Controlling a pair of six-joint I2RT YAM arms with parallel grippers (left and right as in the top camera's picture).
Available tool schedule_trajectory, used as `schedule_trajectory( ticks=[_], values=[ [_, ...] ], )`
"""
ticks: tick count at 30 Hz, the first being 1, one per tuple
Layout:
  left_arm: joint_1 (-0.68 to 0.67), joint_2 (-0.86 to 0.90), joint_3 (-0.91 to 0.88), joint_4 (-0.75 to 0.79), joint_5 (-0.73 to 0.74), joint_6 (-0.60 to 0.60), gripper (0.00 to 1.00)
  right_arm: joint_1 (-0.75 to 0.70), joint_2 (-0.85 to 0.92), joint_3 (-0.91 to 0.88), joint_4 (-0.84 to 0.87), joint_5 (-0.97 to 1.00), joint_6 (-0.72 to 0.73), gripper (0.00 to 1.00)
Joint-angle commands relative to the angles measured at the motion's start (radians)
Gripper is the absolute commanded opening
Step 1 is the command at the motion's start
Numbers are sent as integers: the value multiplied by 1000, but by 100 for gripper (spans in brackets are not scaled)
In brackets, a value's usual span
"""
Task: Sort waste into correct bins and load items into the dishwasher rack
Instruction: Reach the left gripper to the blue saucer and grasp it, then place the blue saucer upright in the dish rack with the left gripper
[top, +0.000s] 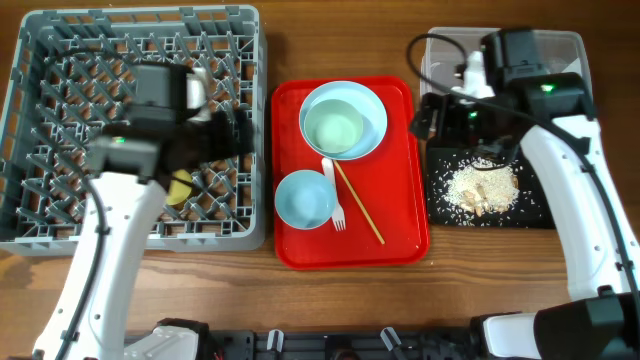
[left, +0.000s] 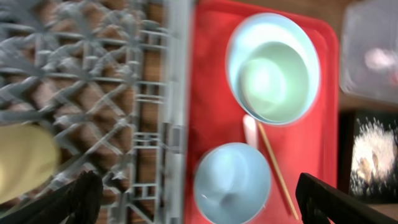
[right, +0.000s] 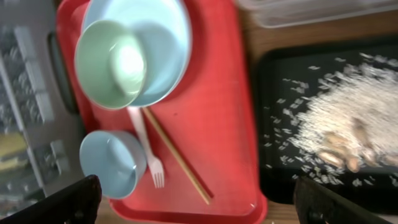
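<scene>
The second bowl stands clear of the plate (top: 375, 105), so my left gripper will leave the rack and move back and down onto that bowl's rim beside the fork.
The grey dishwasher rack (top: 60, 235) holds a yellow cup (top: 180, 187), which also shows in the left wrist view (left: 25, 158). On the red tray (top: 400, 240) a mint-green bowl (top: 333, 128) sits in the light blue plate (top: 375, 105). A second bowl (top: 304, 198), a white fork (top: 333, 195) and a wooden chopstick (top: 360, 207) lie beside it. My left gripper (top: 238, 135) is open and empty over the rack's right edge (left: 199, 196). My right gripper (top: 425, 115) is open and empty between the red tray and the black tray (right: 199, 199). The red wrapper is not in view.
The black tray (top: 535, 215) at the right holds a heap of rice-like crumbs (top: 480, 187). The clear tub (top: 560, 45) stands behind it, mostly under my right arm. The red tray lies between the rack and the black tray.
</scene>
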Motion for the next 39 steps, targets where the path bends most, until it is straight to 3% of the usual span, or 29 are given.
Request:
schedule_trajectory(
  ticks=[1, 3, 9, 19, 22, 25, 32, 36, 39],
  values=[
    [-161, 21, 9, 82, 24, 9, 98, -101, -32, 20, -31, 62, 45, 100],
    [-238, 50, 9, 124, 0, 9, 88, -143, -32, 20, -43, 62, 44, 100],
    [-438, 269, 9, 143, -40, 9, 85, -179, -31, 19, -56, 63, 41, 100],
    [-532, 563, 9, 138, -61, 8, 46, -179, -31, 19, -64, 63, 41, 100],
    [-535, 584, 9, 132, -73, 8, 18, -179, -31, 19, -65, 63, 41, 100],
    [-535, 584, 9, 131, -73, 8, 4, -179, -31, 19, -67, 63, 41, 100],
    [-534, 504, 32, 61, -73, 9, 4, -179, -31, 19, -72, 63, 41, 100],
    [-513, 342, 109, 1, -72, 13, 4, -179, -31, 19, -71, 63, 41, 100],
    [-423, 186, 147, -5, -28, 103, 4, -179, -31, 19, -72, 63, 41, 100]
  ],
)
